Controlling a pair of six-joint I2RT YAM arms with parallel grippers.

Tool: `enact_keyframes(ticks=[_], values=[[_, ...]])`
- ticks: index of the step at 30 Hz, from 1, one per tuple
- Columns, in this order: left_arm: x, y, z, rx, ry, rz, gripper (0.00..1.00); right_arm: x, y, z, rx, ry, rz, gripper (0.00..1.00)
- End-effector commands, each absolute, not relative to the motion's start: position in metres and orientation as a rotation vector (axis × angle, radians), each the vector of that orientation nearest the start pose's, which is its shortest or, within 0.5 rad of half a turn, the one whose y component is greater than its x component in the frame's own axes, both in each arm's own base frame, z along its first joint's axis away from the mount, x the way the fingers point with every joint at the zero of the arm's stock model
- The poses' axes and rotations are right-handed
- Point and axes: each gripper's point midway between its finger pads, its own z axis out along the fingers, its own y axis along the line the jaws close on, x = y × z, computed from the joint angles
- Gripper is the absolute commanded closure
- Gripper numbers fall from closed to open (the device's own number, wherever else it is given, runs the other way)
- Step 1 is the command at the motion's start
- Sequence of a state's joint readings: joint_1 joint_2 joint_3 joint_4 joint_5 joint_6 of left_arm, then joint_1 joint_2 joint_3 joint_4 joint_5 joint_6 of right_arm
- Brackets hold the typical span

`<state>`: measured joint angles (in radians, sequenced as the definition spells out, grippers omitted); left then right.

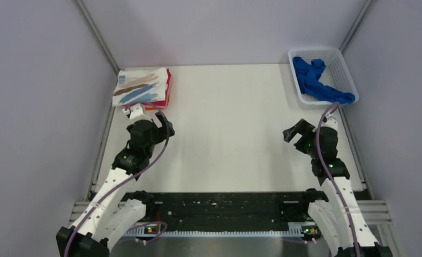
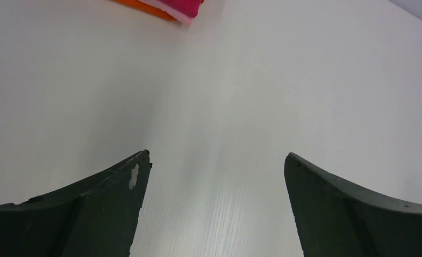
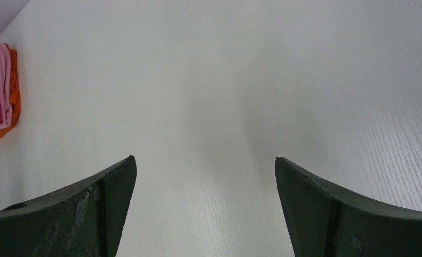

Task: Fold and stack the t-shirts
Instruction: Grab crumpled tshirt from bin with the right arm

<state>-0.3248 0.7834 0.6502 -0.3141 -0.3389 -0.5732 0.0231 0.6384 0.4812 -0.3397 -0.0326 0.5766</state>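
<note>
Next, my right gripper moves outward over the basket's near rim and down onto the blue shirt's crumpled middle (image 1: 312, 81), since the shirt lies outward of that gripper.
A folded stack of t-shirts lies at the table's far left. The white shirt with brown and blue streaks (image 1: 139, 87) is on top, with red (image 1: 168, 85) and orange layers under it. The stack's edge shows in the left wrist view (image 2: 168, 8) and in the right wrist view (image 3: 0, 101). A crumpled royal blue shirt (image 1: 316, 80) lies in the white mesh basket (image 1: 344, 69) at the far right; its print is hidden. My left gripper (image 1: 163, 124) is open and empty, just in front of the stack. My right gripper (image 1: 293, 131) is open and empty, in front of the basket.
Grey walls close in the table on the left, back and right. A black rail (image 1: 219, 206) with the arm bases runs along the near edge. The basket stands in the far right corner.
</note>
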Motion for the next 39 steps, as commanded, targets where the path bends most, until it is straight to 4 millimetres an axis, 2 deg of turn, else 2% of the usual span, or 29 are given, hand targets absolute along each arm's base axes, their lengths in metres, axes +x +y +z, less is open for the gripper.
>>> enact_keyframes(ticks=[1, 5, 8, 11, 13, 14, 15, 17, 22, 24, 26, 31, 34, 36, 37, 38, 39], values=[[0.295, -0.058, 0.2, -0.453, 1.895, -0.241, 0.01, 0.279, 0.036, 0.183, 0.512, 1.898, 0.443, 0.01], [0.295, -0.059, 0.199, -0.451, 1.894, -0.248, 0.01, 0.297, 0.038, 0.216, 0.521, 1.76, 0.499, 0.01], [0.296, -0.059, 0.198, -0.445, 1.896, -0.244, 0.01, 0.317, 0.031, 0.244, 0.538, 1.695, 0.477, 0.01], [0.297, -0.058, 0.196, -0.447, 1.903, -0.23, 0.01, 0.348, 0.017, 0.263, 0.517, 1.711, 0.358, 0.01], [0.297, -0.057, 0.195, -0.448, 1.905, -0.222, 0.01, 0.372, 0.004, 0.264, 0.547, 1.769, 0.259, 0.01], [0.297, -0.057, 0.194, -0.449, 1.909, -0.218, 0.01, 0.389, -0.002, 0.252, 0.56, 1.833, 0.213, 0.01], [0.297, -0.056, 0.193, -0.45, 1.912, -0.213, 0.01, 0.402, -0.004, 0.252, 0.551, 1.868, 0.186, 0.01], [0.297, -0.055, 0.193, -0.456, 1.911, -0.209, 0.01, 0.429, -0.025, 0.246, 0.587, 1.91, 0.113, 0.01], [0.301, -0.055, 0.191, -0.45, 1.92, -0.187, 0.01, 0.494, -0.095, 0.213, 0.746, 1.955, -0.034, 0.01], [0.304, -0.055, 0.191, -0.45, 1.932, -0.178, 0.01, 0.516, -0.117, 0.188, 0.769, 2.027, -0.091, 0.01], [0.307, -0.056, 0.189, -0.45, 1.944, -0.173, 0.01, 0.538, -0.13, 0.166, 0.756, 2.105, -0.144, 0.01], [0.318, -0.058, 0.187, -0.456, 1.969, -0.147, 0.01, 0.581, -0.137, 0.099, 0.681, 2.232, -0.166, 0.02], [0.327, -0.063, 0.193, -0.448, 1.977, -0.152, 0.01, 0.593, -0.132, 0.063, 0.656, 2.314, -0.129, 0.13], [0.331, -0.065, 0.194, -0.444, 1.986, -0.157, 0.01, 0.6, -0.13, 0.052, 0.643, 2.324, -0.111, 0.3], [0.332, -0.066, 0.194, -0.444, 1.991, -0.159, 0.01, 0.604, -0.131, 0.056, 0.64, 2.31, -0.108, 0.48], [0.333, -0.068, 0.194, -0.442, 1.994, -0.162, 0.01, 0.609, -0.131, 0.064, 0.631, 2.289, -0.102, 0.71], [0.334, -0.068, 0.195, -0.439, 1.996, -0.165, 0.01, 0.615, -0.131, 0.076, 0.616, 2.26, -0.094, 0.87]])
